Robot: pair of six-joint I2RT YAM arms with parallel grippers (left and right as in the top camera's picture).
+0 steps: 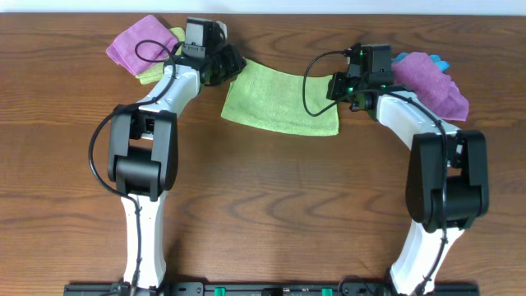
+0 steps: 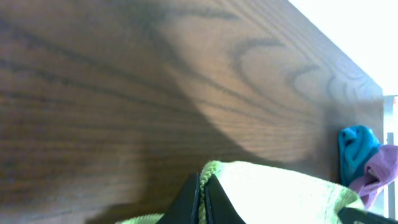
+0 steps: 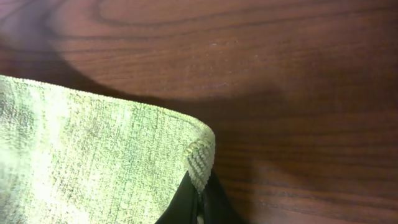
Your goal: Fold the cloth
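Note:
Next, my right gripper moves back with the cloth's held corner toward the cloth's near edge (image 1: 325, 133) and releases it. That edge lies back from the gripper.
A lime green cloth (image 1: 279, 100) hangs from my two grippers above the wooden table. My left gripper (image 1: 223, 66) is shut on the cloth's far left corner; in the left wrist view the hem (image 2: 273, 193) is pinched between the black fingers (image 2: 201, 202). My right gripper (image 1: 339, 85) is shut on the cloth's far right corner; in the right wrist view the cloth (image 3: 93, 162) runs to the left and its corner sits between the fingers (image 3: 199, 196). Both held corners are raised well off the table.
A purple cloth (image 1: 141, 41) on a yellow-green cloth (image 1: 156, 72) lies at the far left. A purple cloth (image 1: 434, 82) over a blue one (image 1: 440, 62) lies at the far right; both also show in the left wrist view (image 2: 357, 149). The table's far edge is just behind the grippers.

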